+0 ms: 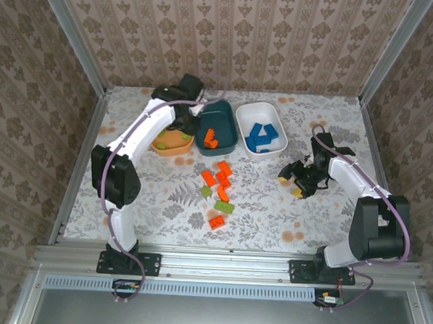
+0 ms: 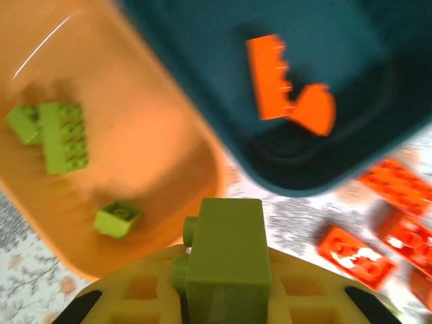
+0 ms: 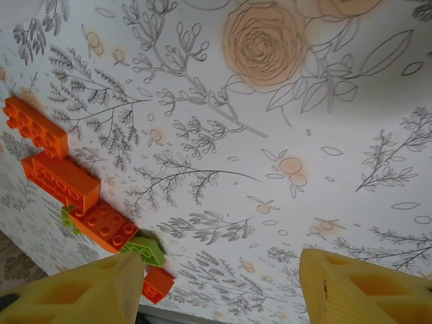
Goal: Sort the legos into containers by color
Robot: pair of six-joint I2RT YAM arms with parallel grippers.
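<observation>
The lime green lego will go beside green ones next: my left gripper will move away from the teal bowl [image 1: 231,113] and down over the bottom of the orange bowl below it, and let go of the lego there.
My left gripper [image 1: 182,124] hangs over the gap between the orange bowl [image 1: 175,150] and the dark teal bowl [image 1: 231,113], shut on a lime green lego [image 2: 226,246] between its yellow fingers [image 2: 135,293]. Three green legos [image 2: 64,135] lie in the orange bowl [image 2: 162,128]. Two orange legos [image 2: 270,77] lie in the teal bowl [image 2: 351,81]. Blue legos [image 1: 263,135] sit in the white bowl [image 1: 246,114]. Loose orange legos [image 1: 224,170] and green legos [image 1: 225,207] lie mid-table. My right gripper [image 1: 290,185] is open above bare tablecloth, right of that pile.
In the right wrist view the loose pile sits at the left: orange bricks [image 3: 61,179] and two green bricks [image 3: 145,250], beside my left fingertip [image 3: 88,290]. Patterned walls and metal rails [image 1: 86,148] enclose the table. Open tablecloth [image 1: 306,116] lies right of the white bowl.
</observation>
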